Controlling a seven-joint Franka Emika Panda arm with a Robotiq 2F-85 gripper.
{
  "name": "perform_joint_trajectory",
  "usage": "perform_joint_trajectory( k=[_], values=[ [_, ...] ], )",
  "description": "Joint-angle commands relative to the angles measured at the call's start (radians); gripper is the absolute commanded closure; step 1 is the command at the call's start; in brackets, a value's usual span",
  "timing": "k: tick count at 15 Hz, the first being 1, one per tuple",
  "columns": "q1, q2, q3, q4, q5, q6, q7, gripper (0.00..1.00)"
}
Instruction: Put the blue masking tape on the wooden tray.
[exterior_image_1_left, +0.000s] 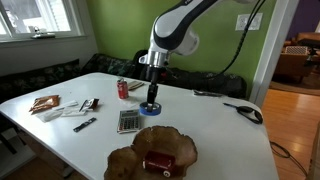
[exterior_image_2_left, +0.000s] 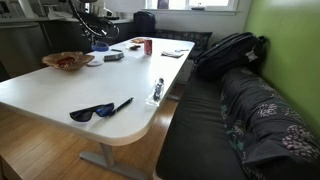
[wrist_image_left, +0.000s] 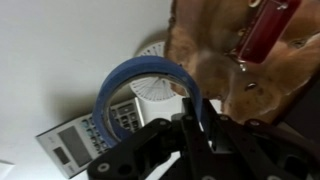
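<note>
The robot's gripper should next carry the tape across to where the wooden tray (exterior_image_1_left: 140, 152) has bare wood (exterior_image_1_left: 163, 139) beside its dark red object, then go down and let go of the tape.
The blue masking tape (wrist_image_left: 125, 78) is a blue ring, and my gripper (wrist_image_left: 196, 118) is shut on its wall, one finger inside the ring and one outside. In both exterior views the tape (exterior_image_1_left: 151, 107) (exterior_image_2_left: 99, 47) hangs under the gripper (exterior_image_1_left: 151, 97) (exterior_image_2_left: 97, 38), low over the white table, just behind the grey calculator (exterior_image_1_left: 129, 121). The wooden tray (exterior_image_1_left: 140, 152) (exterior_image_2_left: 60, 62) (wrist_image_left: 205, 55) is a brown scalloped dish near the table's front edge, a little in front of the tape. A dark red object (exterior_image_1_left: 158, 163) (wrist_image_left: 265, 30) lies in it.
A red soda can (exterior_image_1_left: 123, 89) (exterior_image_2_left: 147, 45) stands behind the calculator (wrist_image_left: 70, 145). Packets and a small dark item (exterior_image_1_left: 84, 124) lie nearby. Sunglasses (exterior_image_1_left: 243, 112) (exterior_image_2_left: 92, 112), a pen (exterior_image_2_left: 122, 104) and a small bottle (exterior_image_2_left: 158, 90) lie at the table's other end, with a bench beside it.
</note>
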Motion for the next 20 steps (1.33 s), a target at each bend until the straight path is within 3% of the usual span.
perform_joint_trajectory(
  k=[1,2,4,5,20],
  values=[
    [-0.011,0.062,0.049,0.098,0.100,-0.173,-0.115,0.97],
    [0.028,0.019,0.001,0.046,0.074,-0.093,-0.062,0.88],
    [0.029,0.034,0.007,0.076,0.100,-0.145,-0.091,0.88],
    [0.028,0.039,0.007,0.083,0.103,-0.150,-0.098,0.97],
    [0.131,-0.056,-0.056,-0.027,0.094,-0.397,0.135,0.97]
  ],
)
